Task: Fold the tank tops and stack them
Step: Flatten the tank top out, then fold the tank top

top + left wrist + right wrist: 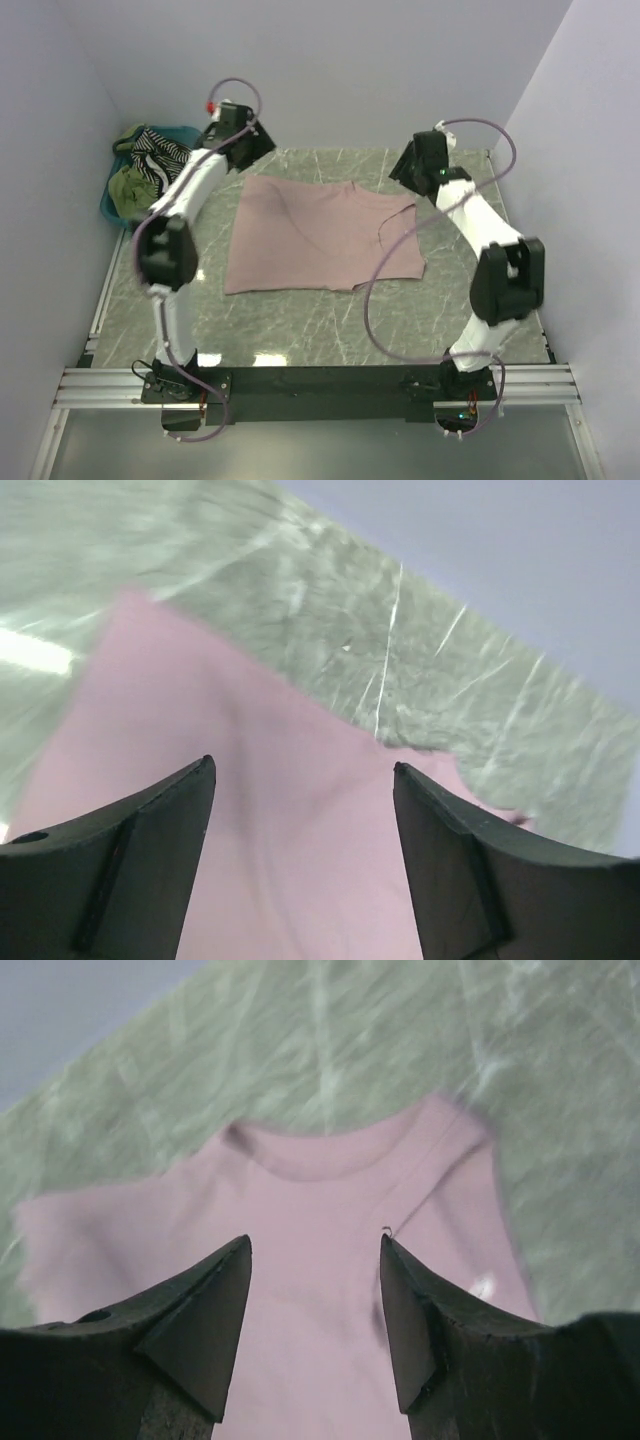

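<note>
The pink top's near corner on the basket side lies uncovered below and back toward my base, so my left gripper should move back and down onto it next.
A dusty pink tank top (pixel 320 235) lies spread flat on the marble-patterned table. My left gripper (pixel 250 148) hovers over its back left corner. In the left wrist view that gripper (pixel 305 770) is open, with only the pink cloth (pixel 290 850) below it and nothing between the fingers. My right gripper (pixel 415 172) hangs over the back right part of the top. Seen from the right wrist, this gripper (pixel 315 1245) is open above the pink cloth (pixel 310 1185), just below the neckline. A striped top (pixel 158 152) and an olive green top (pixel 128 188) sit bunched in the basket.
A teal basket (pixel 108 208) stands at the back left against the wall. Walls close in the table on the left, back and right. Bare tabletop (pixel 330 325) lies between the pink top and the arm bases.
</note>
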### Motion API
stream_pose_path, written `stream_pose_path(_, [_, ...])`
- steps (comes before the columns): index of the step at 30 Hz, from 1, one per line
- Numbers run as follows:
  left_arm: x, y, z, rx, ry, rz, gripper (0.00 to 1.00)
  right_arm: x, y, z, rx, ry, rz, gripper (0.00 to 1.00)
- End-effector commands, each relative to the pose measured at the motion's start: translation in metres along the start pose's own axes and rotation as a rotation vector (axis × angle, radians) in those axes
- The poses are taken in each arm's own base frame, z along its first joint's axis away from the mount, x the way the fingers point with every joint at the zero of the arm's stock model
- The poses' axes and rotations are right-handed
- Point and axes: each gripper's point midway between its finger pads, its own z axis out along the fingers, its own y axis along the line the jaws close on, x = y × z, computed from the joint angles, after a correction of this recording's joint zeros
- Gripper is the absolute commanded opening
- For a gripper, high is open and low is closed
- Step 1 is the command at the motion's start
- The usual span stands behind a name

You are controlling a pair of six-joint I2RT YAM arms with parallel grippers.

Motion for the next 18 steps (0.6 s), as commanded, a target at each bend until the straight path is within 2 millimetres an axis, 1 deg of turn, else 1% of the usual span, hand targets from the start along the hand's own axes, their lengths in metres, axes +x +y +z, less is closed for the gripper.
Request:
stream_pose_path(1, [-0.037, 0.027, -0.096, -0.138, -0.209, -0.153, 0.78, 0.029, 0.024, -0.050, -0.058, -0.074, 0.001, 0.61])
stream_pose_path(2, [-0.010, 0.056, -0.114, -0.190, -0.192, -0.208, 0.78, 0.035, 0.030, -0.071, -0.094, -0.096, 0.003, 0.61])
stream_pose_path(3, [0.005, 0.069, -0.122, -0.204, -0.180, -0.230, 0.77, 0.052, 0.032, -0.078, -0.106, -0.084, -0.013, 0.61])
stream_pose_path(4, [0.021, 0.084, -0.130, -0.222, -0.172, -0.243, 0.79, 0.095, 0.025, -0.081, -0.098, -0.026, -0.056, 0.61])
stream_pose_path(5, [0.035, 0.098, -0.138, -0.241, -0.167, -0.265, 0.79, 0.104, 0.027, -0.096, -0.131, -0.028, -0.059, 0.61])
stream_pose_path(6, [0.066, 0.125, -0.153, -0.270, -0.141, -0.260, 0.77, 0.120, 0.025, -0.101, -0.146, -0.008, -0.066, 0.61])
stream_pose_path(7, [0.082, 0.138, -0.160, -0.283, -0.128, -0.263, 0.69, 0.154, 0.014, -0.103, -0.145, 0.044, -0.098, 0.61])
stream_pose_path(8, [0.095, 0.148, -0.166, -0.285, -0.117, -0.287, 0.65, 0.164, 0.013, -0.111, -0.171, 0.056, -0.099, 0.59])
stream_pose_path(9, [0.119, 0.166, -0.176, -0.295, -0.095, -0.294, 0.62, 0.182, 0.005, -0.111, -0.167, 0.086, -0.113, 0.56])
stream_pose_path(10, [0.131, 0.171, -0.180, -0.295, -0.071, -0.304, 0.57, 0.191, 0.003, -0.114, -0.170, 0.100, -0.127, 0.56])
stream_pose_path(11, [0.144, 0.180, -0.187, -0.306, -0.064, -0.318, 0.54, 0.204, 0.006, -0.120, -0.177, 0.109, -0.165, 0.56])
stream_pose_path(13, [0.158, 0.199, -0.198, -0.372, -0.068, -0.312, 0.51, 0.220, 0.001, -0.121, -0.160, 0.129, -0.212, 0.52])
stream_pose_path(14, [0.166, 0.208, -0.203, -0.388, -0.073, -0.329, 0.51, 0.233, 0.001, -0.122, -0.156, 0.145, -0.243, 0.51])
stream_pose_path(15, [0.169, 0.214, -0.205, -0.399, -0.078, -0.335, 0.50, 0.242, -0.003, -0.122, -0.149, 0.159, -0.259, 0.51])
stream_pose_path(17, [0.174, 0.221, -0.209, -0.412, -0.082, -0.339, 0.50, 0.253, -0.002, -0.121, -0.163, 0.175, -0.263, 0.50])
stream_pose_path(18, [0.176, 0.224, -0.210, -0.419, -0.081, -0.341, 0.51, 0.264, -0.002, -0.123, -0.176, 0.196, -0.267, 0.50])
